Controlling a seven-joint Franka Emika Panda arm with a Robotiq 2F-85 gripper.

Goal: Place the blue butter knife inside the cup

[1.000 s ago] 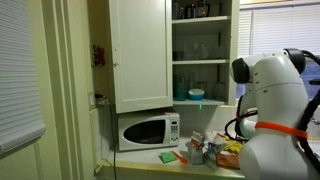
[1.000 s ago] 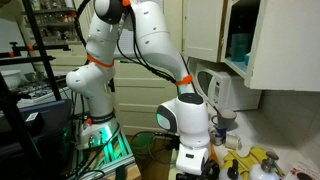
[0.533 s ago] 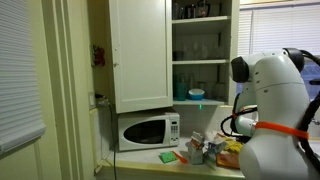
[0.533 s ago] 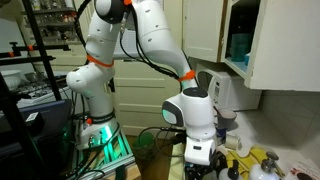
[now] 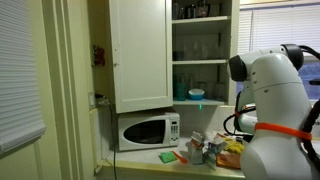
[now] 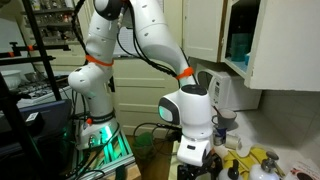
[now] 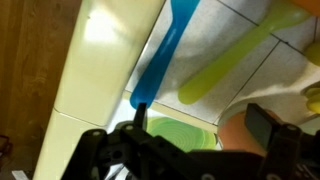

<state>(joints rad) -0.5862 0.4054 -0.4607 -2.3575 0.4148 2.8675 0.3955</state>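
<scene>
The robot's gripper will next move down and to the left in the wrist view and turn to match the slanted blue knife, whose end by the green cup (image 7: 145, 93) lies there below.
In the wrist view the blue butter knife (image 7: 160, 55) lies on the pale tiled counter, running from the top edge down to the left fingertip. My gripper (image 7: 200, 125) is open, with fingers wide apart and nothing between them. Under the jaws is a green round cup or bowl (image 7: 175, 135) seen from above, and an orange-brown object (image 7: 232, 130) lies beside it. In an exterior view the gripper (image 6: 196, 166) hangs low over the counter. In the other exterior view the arm's white body (image 5: 272, 100) hides it.
A yellow-green utensil (image 7: 232, 62) lies right of the knife. A microwave (image 5: 146, 130) stands on the counter under an open cupboard (image 5: 200, 50). Several small items (image 5: 200, 150) crowd the counter. The counter's edge (image 7: 90, 90) borders a wooden floor.
The arm's wrist has shifted slightly over the counter. The items on the counter have not moved.
</scene>
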